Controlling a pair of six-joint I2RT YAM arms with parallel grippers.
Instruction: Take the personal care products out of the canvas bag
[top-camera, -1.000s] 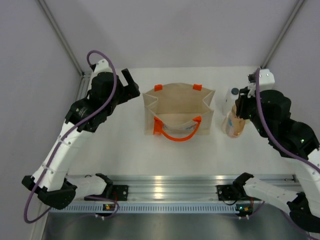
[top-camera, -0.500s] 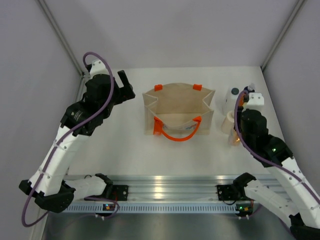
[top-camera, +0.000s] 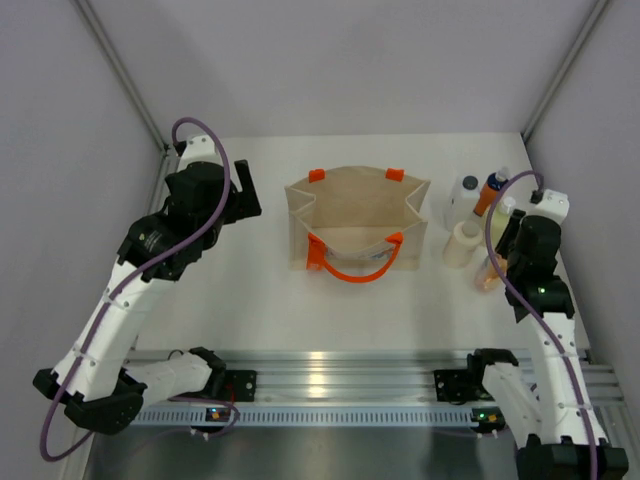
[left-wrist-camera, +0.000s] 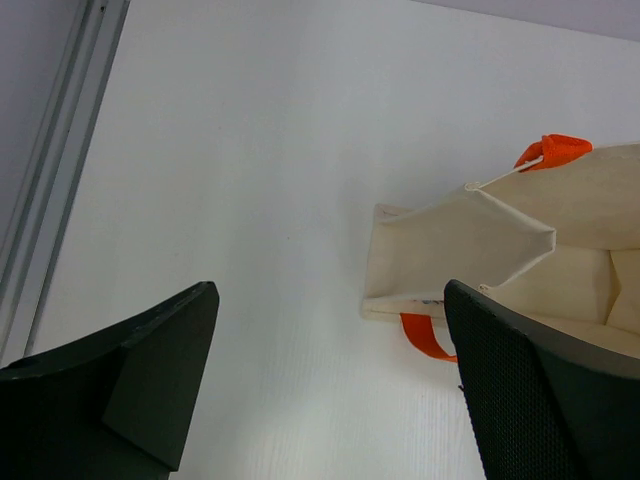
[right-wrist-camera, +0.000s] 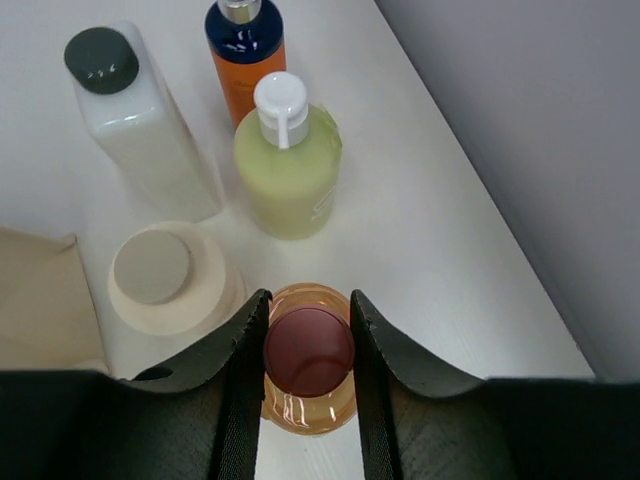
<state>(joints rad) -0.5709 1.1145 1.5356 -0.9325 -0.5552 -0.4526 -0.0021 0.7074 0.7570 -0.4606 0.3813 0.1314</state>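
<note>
The amber bottle (right-wrist-camera: 308, 405) needs to come up close to the yellow-green bottle (right-wrist-camera: 287, 165), since bare table is between them, so my right gripper needs to move outward past the side of the cream cylinder.
The beige canvas bag (top-camera: 356, 217) with orange handles stands open mid-table; its corner (left-wrist-camera: 470, 250) shows in the left wrist view. To its right stand the white bottle with dark cap (right-wrist-camera: 135, 125), the orange bottle (right-wrist-camera: 243, 55), the yellow-green bottle (right-wrist-camera: 287, 165) and the cream cylinder (right-wrist-camera: 160, 275). My right gripper (right-wrist-camera: 308, 350) is shut on the dark red cap of the upright amber bottle (right-wrist-camera: 308, 405), nearest of the group (top-camera: 488, 272). My left gripper (left-wrist-camera: 330, 385) hangs open over bare table left of the bag, holding nothing.
The right table edge and grey wall (right-wrist-camera: 520, 130) run close beside the bottles. A metal rail (left-wrist-camera: 55, 180) borders the table's left side. An aluminium rail (top-camera: 330, 365) with the arm bases lies along the near edge.
My right arm has come down and to the right, lowering the amber bottle beside the other bottles. The left arm has drawn back slightly to the left.
</note>
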